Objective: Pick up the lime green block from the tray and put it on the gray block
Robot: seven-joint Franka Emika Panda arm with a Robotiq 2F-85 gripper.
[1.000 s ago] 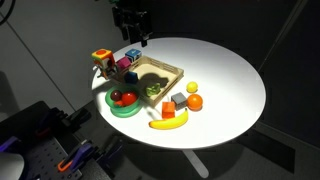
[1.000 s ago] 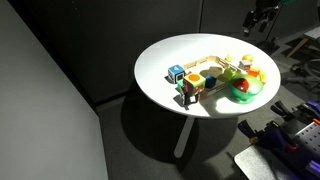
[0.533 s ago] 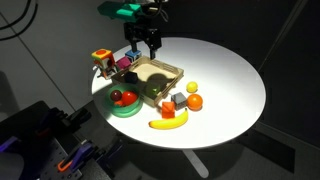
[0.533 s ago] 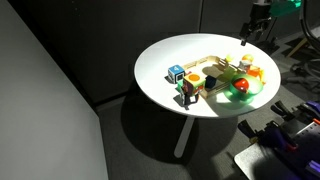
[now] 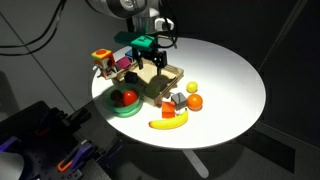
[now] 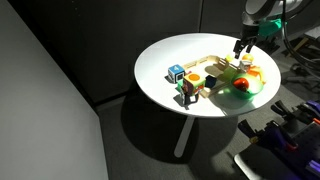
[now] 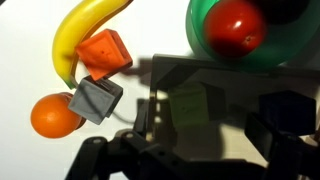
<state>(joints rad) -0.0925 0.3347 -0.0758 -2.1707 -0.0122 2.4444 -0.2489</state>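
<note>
My gripper lowers into the tray next until its fingers straddle the lime green block, which lies below my gripper, just ahead of its open fingers.
The lime green block (image 7: 190, 103) lies in the shadowed light-wood tray (image 7: 200, 62), seen in the wrist view between and just ahead of my fingers. My gripper (image 7: 210, 135) is open and empty, hanging low over the tray (image 5: 176, 72) in both exterior views (image 5: 150, 62) (image 6: 240, 55). The gray block (image 7: 95, 98) sits outside the tray between a red block (image 7: 105, 52) and an orange (image 7: 52, 116); it also shows in an exterior view (image 5: 178, 99). In the exterior views the green block still shows.
A green bowl (image 5: 122, 101) holding a red apple (image 7: 240, 25) stands beside the tray. A banana (image 5: 168, 123), an orange (image 5: 195, 101) and a lemon (image 5: 192, 88) lie near the gray block. Stacked toy blocks (image 5: 108, 62) stand to the left of the tray on the round white table (image 5: 235, 80).
The arm has come down over the tray; the gripper stays open.
</note>
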